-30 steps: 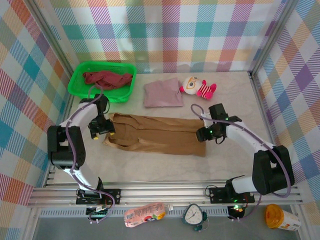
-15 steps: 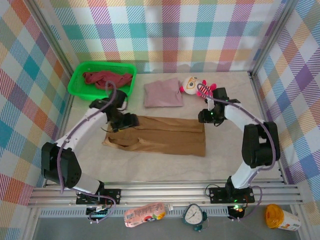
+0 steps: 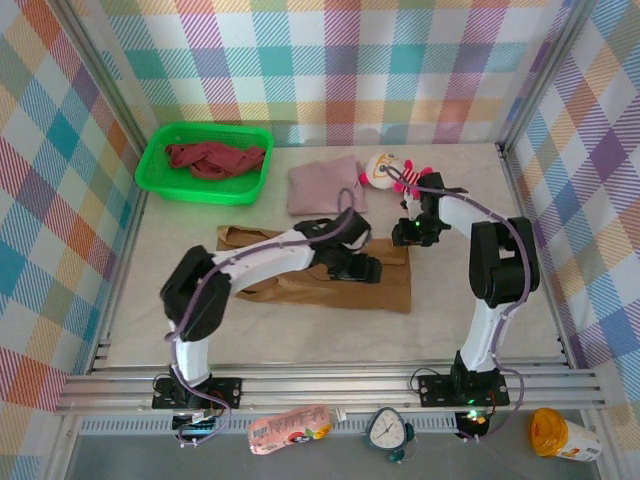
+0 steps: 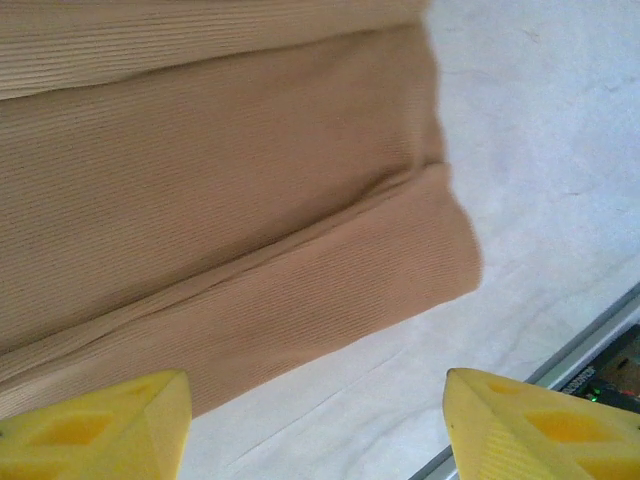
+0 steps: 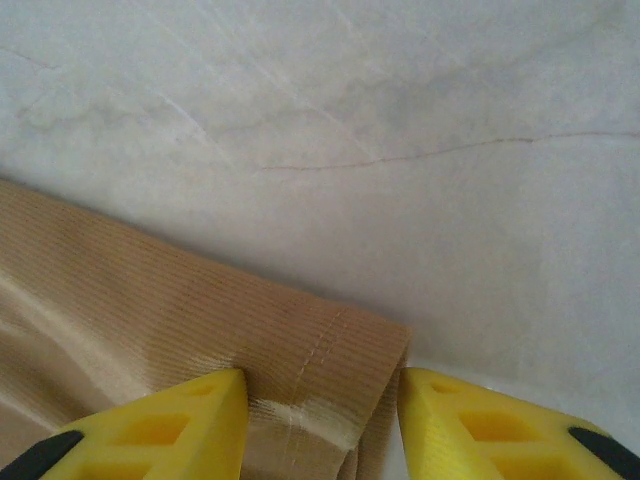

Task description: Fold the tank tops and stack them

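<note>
My left gripper comes down toward the near corner of the tank top's end (image 3: 406, 307) (image 4: 465, 280) next, onto the tank top's folded edge. My right gripper already straddles that end's far corner.
The tan-brown tank top (image 3: 300, 285) lies flat in a long strip across the middle of the table. My left gripper (image 3: 360, 270) hovers over its right half, open, with bare table and the cloth's near corner (image 4: 220, 200) below the empty jaws (image 4: 318, 430). My right gripper (image 3: 408, 233) sits at the strip's far right corner. Its jaws (image 5: 320, 420) are open and straddle that stitched corner (image 5: 150, 310), one yellow finger on each side of the cloth. A folded mauve-pink tank top (image 3: 325, 188) rests behind. The maroon one (image 3: 215, 158) is bunched in the green basket (image 3: 160, 185).
A pink-and-white striped plush toy (image 3: 385, 170) lies just behind my right gripper, next to the mauve top. The metal rail runs along the near table edge, with a bottle (image 3: 290, 428), a small clock (image 3: 388, 430) and an orange container (image 3: 560, 432) below it.
My left arm has swept from the tan top's left end across to its right half. My right gripper has moved back to the far right corner and its jaws have narrowed.
</note>
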Controlling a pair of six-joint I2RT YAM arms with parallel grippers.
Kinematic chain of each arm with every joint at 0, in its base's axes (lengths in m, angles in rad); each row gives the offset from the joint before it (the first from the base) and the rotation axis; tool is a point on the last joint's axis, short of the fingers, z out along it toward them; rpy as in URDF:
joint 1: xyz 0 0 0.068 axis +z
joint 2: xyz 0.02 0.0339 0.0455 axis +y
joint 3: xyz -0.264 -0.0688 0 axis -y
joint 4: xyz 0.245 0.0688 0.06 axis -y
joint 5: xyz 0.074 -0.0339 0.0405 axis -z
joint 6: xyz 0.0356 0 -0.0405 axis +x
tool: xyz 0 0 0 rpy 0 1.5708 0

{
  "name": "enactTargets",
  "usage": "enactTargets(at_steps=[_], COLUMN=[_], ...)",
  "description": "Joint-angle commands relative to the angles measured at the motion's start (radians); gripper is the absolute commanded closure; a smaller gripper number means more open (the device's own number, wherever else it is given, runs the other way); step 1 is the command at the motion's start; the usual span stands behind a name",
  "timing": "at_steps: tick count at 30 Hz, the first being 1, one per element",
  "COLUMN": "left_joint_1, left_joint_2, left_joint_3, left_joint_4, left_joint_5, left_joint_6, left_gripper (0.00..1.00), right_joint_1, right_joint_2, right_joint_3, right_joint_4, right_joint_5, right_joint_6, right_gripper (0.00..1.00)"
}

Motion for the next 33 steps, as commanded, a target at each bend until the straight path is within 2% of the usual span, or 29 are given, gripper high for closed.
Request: enactTargets(at_steps=[1, 10, 13, 20, 24, 28, 33], left_joint_1=[-0.065, -0.176, -0.198, -0.225, -0.245, -0.268, -0.286], left_joint_2=[0.080, 0.275, 0.352, 0.459, 0.521, 0.569, 0.572], left_joint_3=[0.115, 0.304, 0.393, 0.466, 0.520, 0.522, 0.555], left_joint_4=[0.018, -0.040, -0.116, -0.233, -0.351, -0.425, -0.454], left_joint_5=[0.024, -0.050, -0.108, -0.219, -0.285, -0.337, -0.322], left_joint_6=[0.038, 0.131, 0.172, 0.223, 0.251, 0.282, 0.303], left_gripper=[0.35, 0.46, 0.47, 0.57, 0.61, 0.70, 0.91], right_joint_1=[-0.009, -0.010, -0.009, -0.011, -0.013, -0.013, -0.018], right_joint_2=[0.039, 0.042, 0.040, 0.016, 0.002, -0.020, -0.064], right_joint_3=[0.034, -0.002, -0.019, -0.050, -0.060, -0.063, -0.090], right_joint_4=[-0.034, -0.020, -0.016, -0.009, 0.000, 0.010, 0.036], right_joint_5=[-0.035, -0.120, -0.134, -0.118, -0.093, -0.084, -0.086], right_joint_6=[-0.036, -0.047, -0.048, -0.052, -0.041, -0.036, -0.018], right_gripper=[0.58, 0.71, 0.74, 0.79, 0.86, 0.92, 0.96])
